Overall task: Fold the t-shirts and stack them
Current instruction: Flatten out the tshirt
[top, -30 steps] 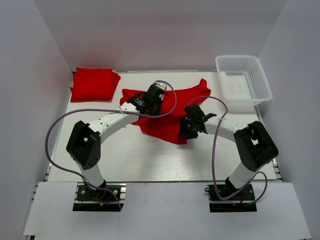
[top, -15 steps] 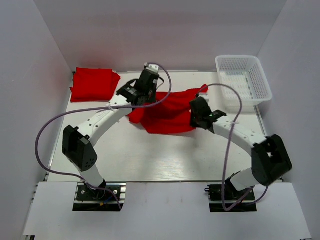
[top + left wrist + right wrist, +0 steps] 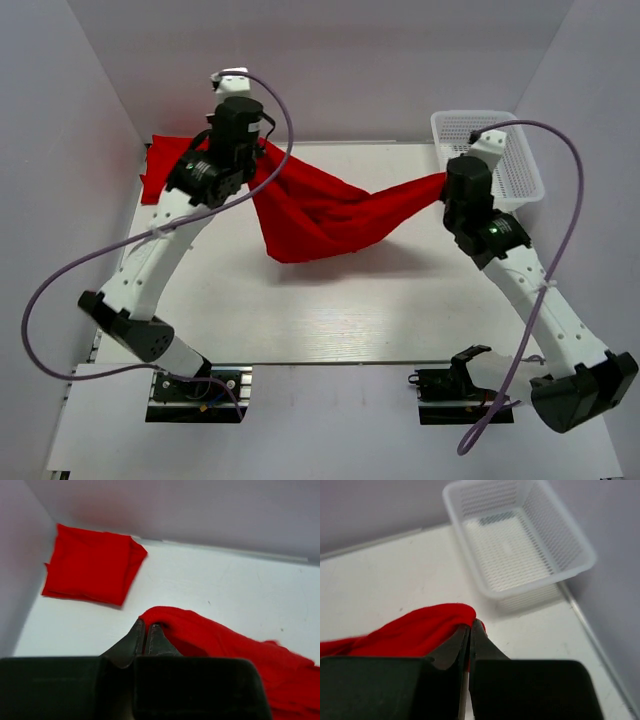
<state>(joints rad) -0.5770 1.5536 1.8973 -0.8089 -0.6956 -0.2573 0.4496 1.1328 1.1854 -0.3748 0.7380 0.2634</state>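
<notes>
My left gripper will next move down to the bare tabletop [image 3: 141, 588] beside the folded t-shirt and let go of its end of the red cloth, which still hangs in the air.
A red t-shirt [image 3: 320, 215] hangs in the air, stretched between both grippers and sagging in the middle above the table. My left gripper [image 3: 262, 150] is shut on its left end, seen in the left wrist view [image 3: 146, 625] with the cloth [image 3: 225, 645] trailing right. My right gripper [image 3: 445, 182] is shut on its right end, seen in the right wrist view [image 3: 470, 625] with the cloth [image 3: 410, 630] trailing left. A folded red t-shirt [image 3: 165, 170] lies at the back left corner, mostly behind my left arm; the left wrist view shows it flat [image 3: 92, 570].
A white mesh basket [image 3: 500, 165] stands at the back right, just behind my right gripper; the right wrist view shows it holds nothing [image 3: 515, 540]. White walls close the table on the left, back and right. The table's near edge [image 3: 320, 362] lies by the arm bases.
Both grippers have risen and moved apart, lifting the t-shirt off the table and stretching it out between them. The left went back-left, the right back-right toward the basket.
</notes>
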